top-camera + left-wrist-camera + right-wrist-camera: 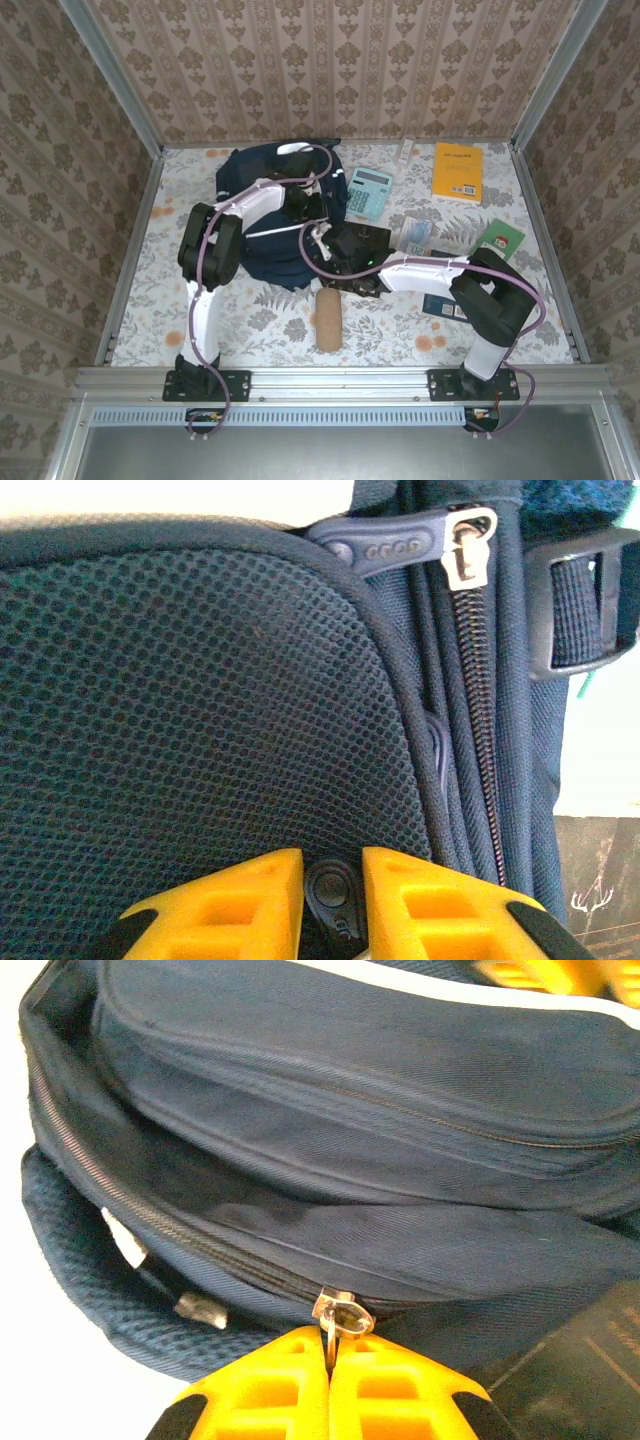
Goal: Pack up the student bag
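Observation:
My right gripper should move next along the bag's near edge to the zip (268, 273) (168, 1224) beside the padded strap and let go of the zip pull, because that part of the zip is still closed.
The student bag (262, 258), navy with a white stripe, lies at the table's middle left. In the left wrist view its mesh front panel (200, 700) lies beside a closed zip. My left gripper (333, 880) sits over the bag's right side (316, 225). Its yellow fingers hold a dark rubber zip pull tab (335, 895) that fills the gap between them. My right gripper (328, 1345) is at the bag's lower right edge (345, 268). It is shut on a metal zip pull (340, 1312) on a closed zip of the bag (380, 1110).
A black book (365, 245) lies against the bag's right side. Right of it are a teal calculator (369, 190), a yellow book (458, 172), a green booklet (500, 240) and a small packet (415, 235). A brown roll (328, 318) lies near the front.

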You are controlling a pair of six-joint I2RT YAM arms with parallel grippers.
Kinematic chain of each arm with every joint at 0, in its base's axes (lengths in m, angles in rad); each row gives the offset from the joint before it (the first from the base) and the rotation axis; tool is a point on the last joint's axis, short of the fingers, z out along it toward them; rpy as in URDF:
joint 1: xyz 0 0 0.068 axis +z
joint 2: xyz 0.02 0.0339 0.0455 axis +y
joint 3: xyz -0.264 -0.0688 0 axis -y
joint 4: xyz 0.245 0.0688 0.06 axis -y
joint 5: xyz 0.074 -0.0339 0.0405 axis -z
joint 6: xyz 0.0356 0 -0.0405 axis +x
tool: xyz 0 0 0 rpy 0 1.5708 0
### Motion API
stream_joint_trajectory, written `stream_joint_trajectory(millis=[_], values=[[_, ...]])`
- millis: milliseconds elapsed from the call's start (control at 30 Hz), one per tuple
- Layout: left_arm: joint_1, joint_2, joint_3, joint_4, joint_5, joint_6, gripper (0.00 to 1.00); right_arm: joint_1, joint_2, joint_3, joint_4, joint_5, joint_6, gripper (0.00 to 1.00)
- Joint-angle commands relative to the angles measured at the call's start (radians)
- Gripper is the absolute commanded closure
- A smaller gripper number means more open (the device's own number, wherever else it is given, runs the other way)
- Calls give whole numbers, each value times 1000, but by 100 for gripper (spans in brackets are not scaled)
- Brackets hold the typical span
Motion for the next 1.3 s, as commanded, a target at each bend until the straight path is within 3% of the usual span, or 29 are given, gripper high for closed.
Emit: stream_joint_trajectory(millis=[0,267,533,600,733,867,1267], values=[[-6,86,-28,4,19,-82,82,86,24,59,-30,-24,-29,100],[-6,118,-33,29,24,-120,84,180,132,201,-70,-61,-43,100],[-3,99,-63,54,30,-134,84,211,202,302,-87,-65,-27,100],[3,63,-76,54,27,-127,78,210,187,286,-88,-51,-15,81],[19,-41,-103,35,15,-103,66,191,126,244,-86,-34,14,56],[27,-172,-140,0,-8,-72,60,163,36,189,-83,-7,57,45],[36,-675,-518,-43,-191,-90,55,22,-209,-28,-56,4,192,41]])
